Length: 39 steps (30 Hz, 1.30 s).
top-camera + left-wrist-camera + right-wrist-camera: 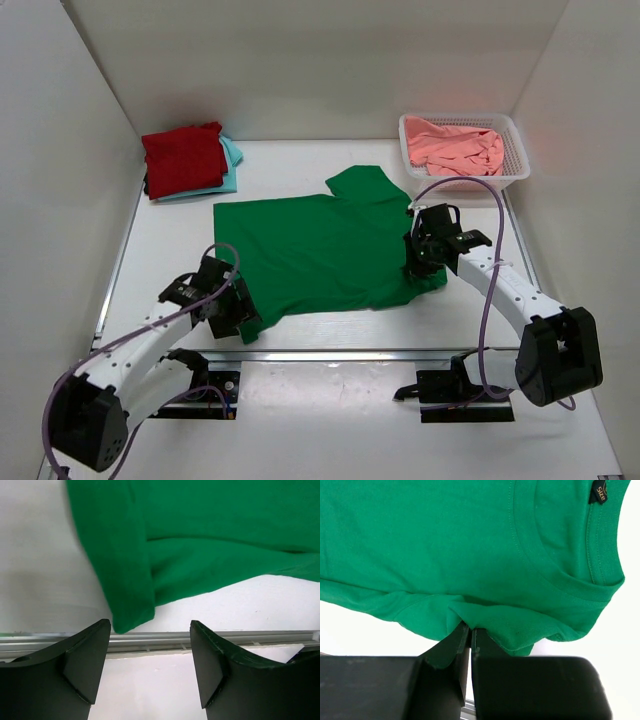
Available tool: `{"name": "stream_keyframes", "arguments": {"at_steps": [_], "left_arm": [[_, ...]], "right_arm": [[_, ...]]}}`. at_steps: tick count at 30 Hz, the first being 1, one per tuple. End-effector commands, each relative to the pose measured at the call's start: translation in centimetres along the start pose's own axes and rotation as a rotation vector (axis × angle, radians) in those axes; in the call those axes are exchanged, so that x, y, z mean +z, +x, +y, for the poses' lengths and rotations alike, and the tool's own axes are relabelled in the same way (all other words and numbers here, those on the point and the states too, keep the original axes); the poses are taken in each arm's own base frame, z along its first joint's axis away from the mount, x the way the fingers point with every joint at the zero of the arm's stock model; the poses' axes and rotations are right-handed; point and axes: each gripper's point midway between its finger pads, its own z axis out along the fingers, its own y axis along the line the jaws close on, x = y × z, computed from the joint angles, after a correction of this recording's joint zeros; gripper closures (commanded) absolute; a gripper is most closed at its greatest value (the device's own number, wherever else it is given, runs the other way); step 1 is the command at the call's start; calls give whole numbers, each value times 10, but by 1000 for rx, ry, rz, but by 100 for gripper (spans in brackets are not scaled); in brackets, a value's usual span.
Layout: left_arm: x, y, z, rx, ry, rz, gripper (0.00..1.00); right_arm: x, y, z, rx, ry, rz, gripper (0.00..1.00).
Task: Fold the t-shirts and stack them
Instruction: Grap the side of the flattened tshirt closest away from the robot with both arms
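Note:
The tip of the green shirt's near corner point(250, 335) point(132, 621) juts toward the metal bar between my open fingers, so my left gripper lowers onto it next and closes.
A bright green t-shirt point(320, 250) lies spread flat mid-table, one sleeve pointing to the back. My left gripper point(235, 310) is open and empty just short of the shirt's near left corner point(131, 615), which lies just beyond the fingertips point(150, 630). My right gripper point(418, 262) is shut on a fold of the green shirt's edge point(470, 630) near the collar point(600, 575). A folded dark red shirt point(183, 157) lies on a pale turquoise shirt point(232, 152) at the back left. A salmon pink shirt point(455, 145) lies crumpled in the basket.
The white mesh basket point(515, 170) stands at the back right. A metal rail point(340, 353) runs along the table's near edge, also in the left wrist view point(250, 640). White walls close in the left, back and right sides.

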Motion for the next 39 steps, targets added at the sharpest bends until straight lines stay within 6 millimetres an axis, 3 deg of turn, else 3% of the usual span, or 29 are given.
{"name": "stream_keyframes", "arguments": {"at_steps": [1,3,9,17,19,21,23,25,27,31,33,38,39], "left_arm": [[-3,-12,-18,87,24,-11,25],[2,-3,-16,140,-19,49,25],[6,-3,-22,239,-91,97,31],[16,3,-4,275,-157,110,36],[19,3,-5,261,-146,103,46],[23,4,-3,247,-147,104,48],[26,4,-2,249,-161,107,61],[29,5,0,259,-172,108,60],[29,4,1,256,-175,104,53],[32,4,2,249,-177,95,52],[35,6,5,247,-182,100,57],[27,4,9,239,-185,96,86],[24,2,9,237,-184,90,88]], "right_arm": [[-4,-21,4,15,-18,-69,100],[-3,-19,1,24,-10,-61,100],[-3,-19,2,42,-15,-75,100],[-7,-20,0,66,-14,-93,100],[-6,-20,1,65,-19,-97,100],[-4,-18,1,74,-21,-88,100],[-6,-19,0,71,-15,-99,100],[-4,-17,2,68,-22,-89,100],[-6,-17,2,70,-22,-97,100],[-6,-16,2,75,-25,-97,100],[-5,-14,2,79,-28,-92,99],[-6,-14,0,78,-25,-93,100],[-6,-12,0,74,-21,-83,100]]}}
